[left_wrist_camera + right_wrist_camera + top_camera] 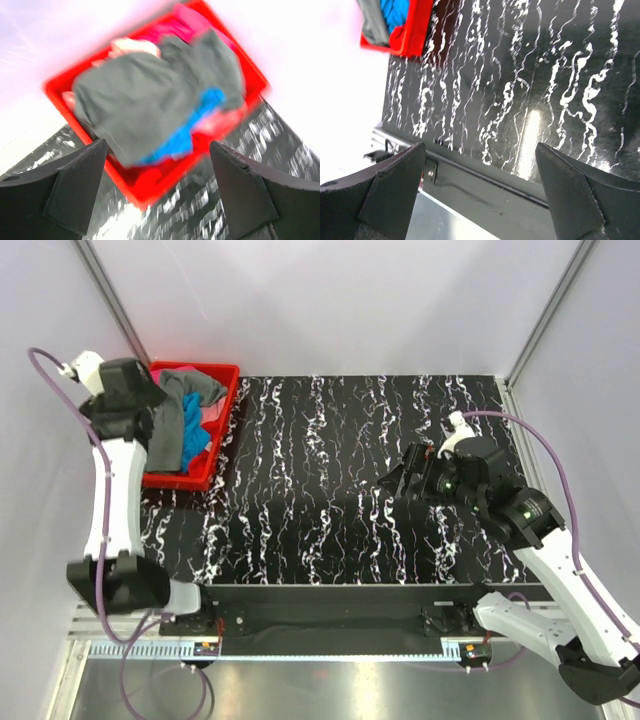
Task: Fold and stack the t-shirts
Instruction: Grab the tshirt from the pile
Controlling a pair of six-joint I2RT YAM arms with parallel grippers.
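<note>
Next, my left gripper lowers its open fingers onto the dark grey shirt's middle [170, 418] and closes. That uncovered cloth lies uppermost in the crate [222, 435] below my left gripper.
The t-shirts lie crumpled in a red crate [222, 435] at the table's far left. The dark grey shirt [185, 392] lies on top, over a teal-blue one [197, 434] and a magenta-pink one [214, 412]. My left gripper [158, 405] hovers over the crate, open and empty. In the blurred left wrist view the grey shirt [145, 100], teal-blue shirt [200, 125], magenta shirt [175, 25] and peach shirt [132, 46] fill the crate [145, 192] beyond the open gripper [157, 145]. My right gripper [405, 480] hangs open and empty above the table's right half.
The black, white-veined table [330, 460] spreads between the arms. The right wrist view shows its near edge with a metal rail [485, 175], the open right gripper [480, 146] and the crate's corner [410, 30] far off. White walls enclose the back and sides.
</note>
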